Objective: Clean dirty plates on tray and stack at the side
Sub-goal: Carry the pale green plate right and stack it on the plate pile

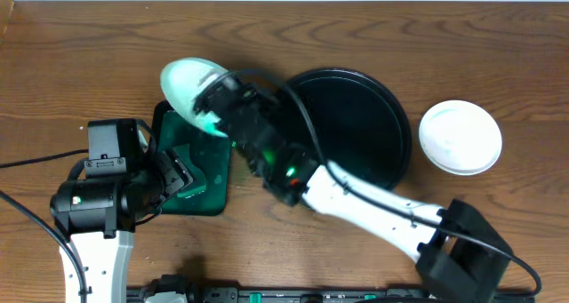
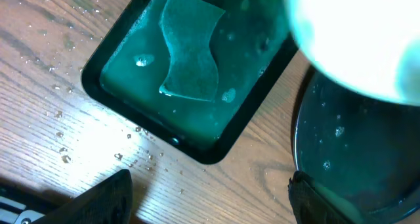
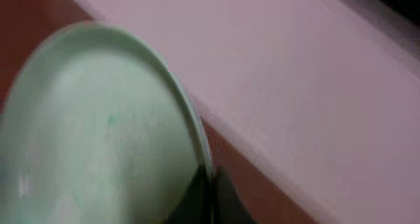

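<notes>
I need to swing my right gripper to the right in the overhead view next, where the side stack sits, then lower its plate onto the white plates and release it.
My right gripper [image 1: 213, 106] is shut on the rim of a white plate with teal-green tint [image 1: 188, 83] and holds it tilted above the small rectangular tray. In the right wrist view both fingers [image 3: 211, 194] pinch the plate's edge [image 3: 98, 132]. The plate also shows at the top right of the left wrist view [image 2: 354, 33]. The large round black tray [image 1: 391, 116] lies to the right, wet, with no plate showing on it. My left gripper [image 1: 182, 180] is open and holds nothing, well above the wood [image 2: 210, 207] beside the rectangular tray.
The small rectangular black tray [image 2: 105, 60] holds green liquid and a teal-green sponge piece [image 2: 190, 53]. A white plate sits at the far right of the table. Water drops lie on the wood near the rectangular tray. The round tray's rim [image 2: 298, 145] is close to my left gripper's right finger in the left wrist view.
</notes>
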`<state>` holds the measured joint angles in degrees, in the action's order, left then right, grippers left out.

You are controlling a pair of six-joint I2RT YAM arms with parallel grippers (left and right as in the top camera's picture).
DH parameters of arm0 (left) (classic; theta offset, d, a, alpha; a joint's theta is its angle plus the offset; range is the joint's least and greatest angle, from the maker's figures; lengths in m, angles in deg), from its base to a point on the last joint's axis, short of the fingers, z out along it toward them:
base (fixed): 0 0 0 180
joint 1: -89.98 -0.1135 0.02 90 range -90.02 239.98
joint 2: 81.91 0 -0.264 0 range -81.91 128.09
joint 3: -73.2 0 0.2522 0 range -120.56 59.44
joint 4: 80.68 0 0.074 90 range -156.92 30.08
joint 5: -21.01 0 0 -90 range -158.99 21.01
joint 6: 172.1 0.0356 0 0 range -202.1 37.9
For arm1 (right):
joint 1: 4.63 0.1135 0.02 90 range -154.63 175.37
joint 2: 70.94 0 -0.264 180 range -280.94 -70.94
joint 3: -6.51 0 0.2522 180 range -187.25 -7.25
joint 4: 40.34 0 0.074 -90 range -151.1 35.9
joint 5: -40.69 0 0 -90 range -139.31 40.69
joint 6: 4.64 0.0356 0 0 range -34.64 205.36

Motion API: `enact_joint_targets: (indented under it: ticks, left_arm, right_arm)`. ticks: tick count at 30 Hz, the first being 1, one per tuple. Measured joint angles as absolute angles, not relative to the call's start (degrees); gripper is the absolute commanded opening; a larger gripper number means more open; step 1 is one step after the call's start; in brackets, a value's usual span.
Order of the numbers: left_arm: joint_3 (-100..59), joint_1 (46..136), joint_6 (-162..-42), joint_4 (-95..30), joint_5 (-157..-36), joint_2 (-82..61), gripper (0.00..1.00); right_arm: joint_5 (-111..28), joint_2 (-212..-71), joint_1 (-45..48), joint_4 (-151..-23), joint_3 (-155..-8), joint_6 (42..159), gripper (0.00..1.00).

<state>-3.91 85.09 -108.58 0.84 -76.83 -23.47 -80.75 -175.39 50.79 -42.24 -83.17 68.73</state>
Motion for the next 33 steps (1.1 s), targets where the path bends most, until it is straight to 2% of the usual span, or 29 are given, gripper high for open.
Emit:
enact_joint_targets:
  ticks: [6, 10, 15, 19, 23, 28, 33]
  left_arm:
    - [-3.91, 85.09, -108.58, 0.67, -76.83, -23.47, 0.77]
    - [-3.91, 85.09, -108.58, 0.63, -76.83, -23.47, 0.77]
    - [-3.91, 85.09, -108.6, 0.43, -76.83, -23.52, 0.76]
    - [-3.91, 85.09, -108.58, 0.01, -76.83, -23.52, 0.77]
    - [-3.91, 85.09, -108.58, -0.16, -76.83, -23.52, 0.77]
    - [-3.91, 85.09, -108.58, -0.25, -76.83, -23.52, 0.77]
    - [-3.91, 85.09, -108.58, -0.29, -76.83, -23.52, 0.76]
  right_arm:
    - [-59.37, -175.54, 39.79, -51.16, -83.14, 94.64, 0.01]
    - [-49.91, -172.41, 32.99, -57.67, -83.08, 102.2, 0.01]
    - [-44.62, -160.57, 20.75, -75.01, -83.03, 107.03, 0.01]
    - [-43.53, -153.46, 6.18, -89.98, -83.65, 109.26, 0.01]
    - [-42.61, -154.14, -10.72, -102.41, -83.6, 109.63, 0.01]
    - [-39.2, -160.63, -26.52, -106.92, -82.4, 106.87, 0.01]
    - [-37.49, -168.17, -31.9, -105.39, -76.19, 105.74, 0.01]
